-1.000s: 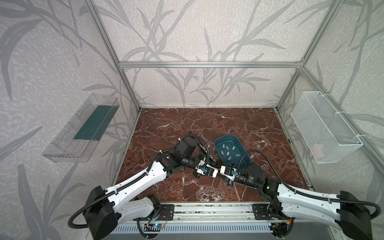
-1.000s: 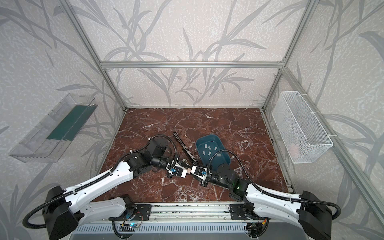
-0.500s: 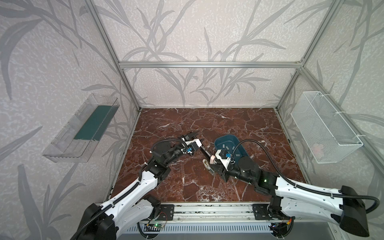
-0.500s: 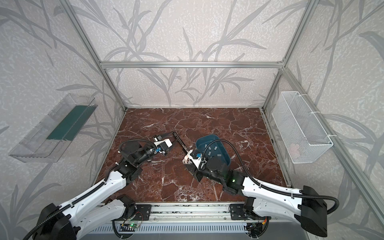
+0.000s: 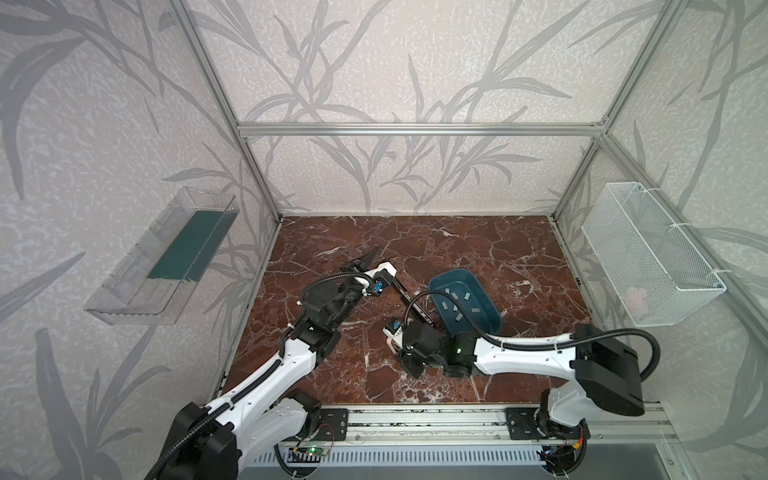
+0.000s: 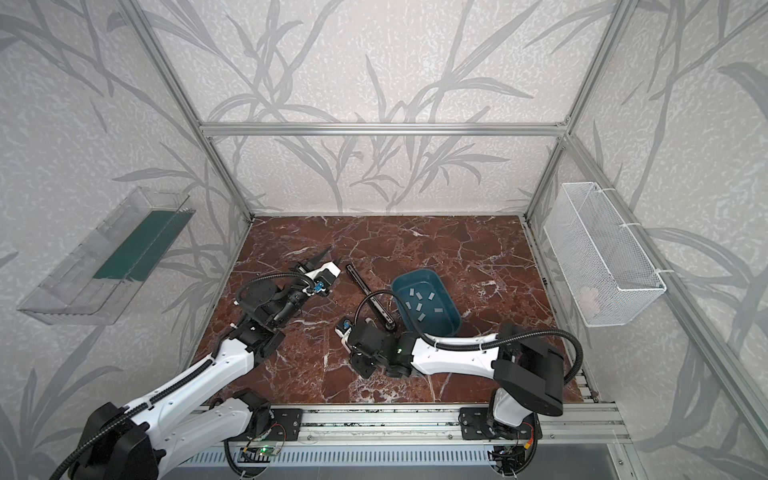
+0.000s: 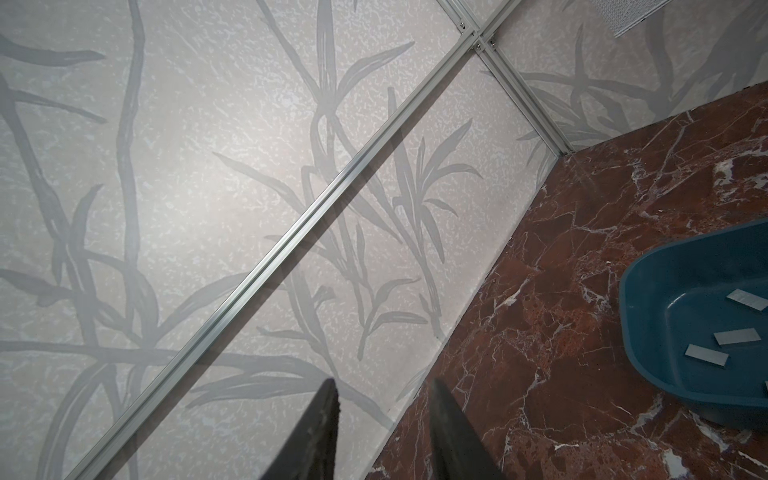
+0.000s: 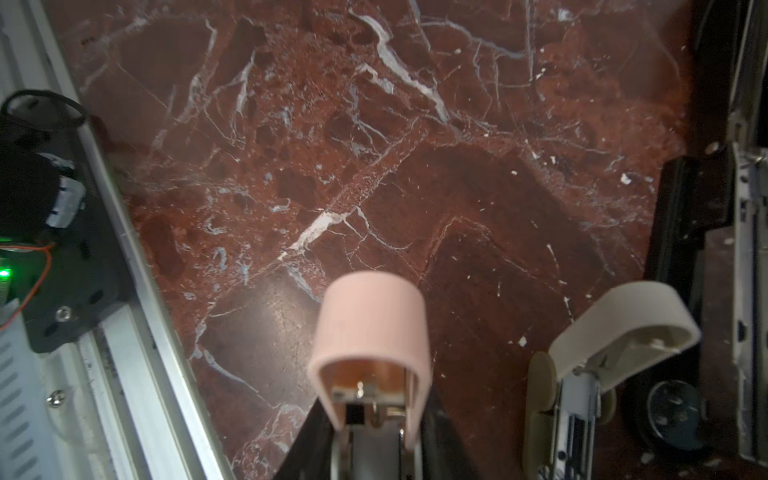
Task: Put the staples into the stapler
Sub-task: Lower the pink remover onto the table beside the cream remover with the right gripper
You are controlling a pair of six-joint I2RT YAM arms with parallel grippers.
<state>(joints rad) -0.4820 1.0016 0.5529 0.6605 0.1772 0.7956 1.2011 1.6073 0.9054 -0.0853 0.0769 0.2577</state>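
My right gripper is above the bare marble beside the white-capped tool, so it should move down toward that patch and release the pink-capped tool.
The black stapler lies opened flat on the red marble floor, just left of a blue tray. Several grey staples lie loose in that tray. My left gripper is raised left of the stapler and points at the back wall, open and empty. My right gripper sits in front of the stapler, pointing down and left at the floor. It is shut on a small pink-capped tool with metal inside. The stapler's black body shows at the edge of the right wrist view.
A white-capped tool of the same shape stands beside the pink one. A clear bin hangs on the left wall and a white wire basket on the right wall. The aluminium rail runs along the front edge.
The two grippers were nose to nose at the front middle. The left one has pulled back, up and left. The right one went toward the stapler, then moved left, pointing down and left at the floor.
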